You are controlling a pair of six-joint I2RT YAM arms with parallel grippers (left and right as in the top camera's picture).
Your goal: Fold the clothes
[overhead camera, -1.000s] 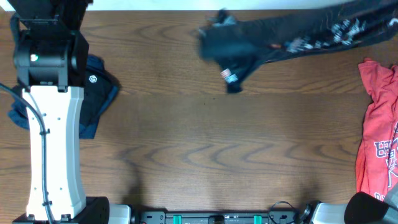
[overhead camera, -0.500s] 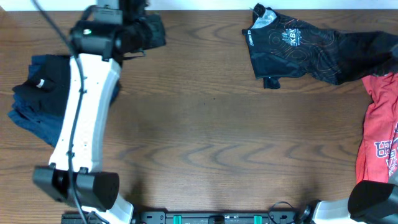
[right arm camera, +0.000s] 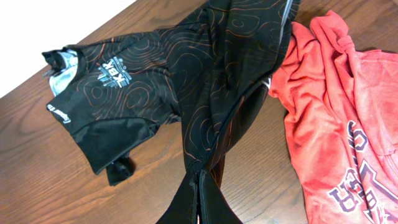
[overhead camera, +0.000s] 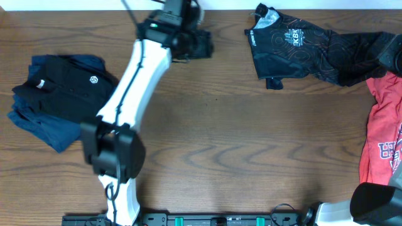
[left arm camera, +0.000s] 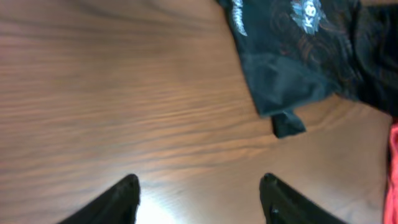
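My left gripper moves down and over onto the jersey's plain edge (overhead camera: 262, 75) (left arm camera: 269, 107) beside the small flap next, since my right gripper holds the opposite end.
The black jersey (overhead camera: 301, 49) with orange contour lines lies rumpled at the back right of the table, print side up; it also shows in the left wrist view (left arm camera: 298, 56) and the right wrist view (right arm camera: 161, 81). My right gripper (right arm camera: 200, 177) is shut on a bunched edge of the jersey, near the red shirt. My left gripper (overhead camera: 200, 45) hovers at the back of the table, left of the jersey. Its jaws are open (left arm camera: 199, 182) over bare wood, with nothing between them.
A dark blue and black polo pile (overhead camera: 59, 94) lies at the left. A red T-shirt (overhead camera: 383, 132) with white print lies along the right edge, touching the jersey (right arm camera: 336, 124). The left arm (overhead camera: 135, 94) slants across the left half of the table.
The left arm has swung from the polo pile rightward along the back edge, and its gripper has opened. The jersey, earlier in motion, now lies still at the back right.
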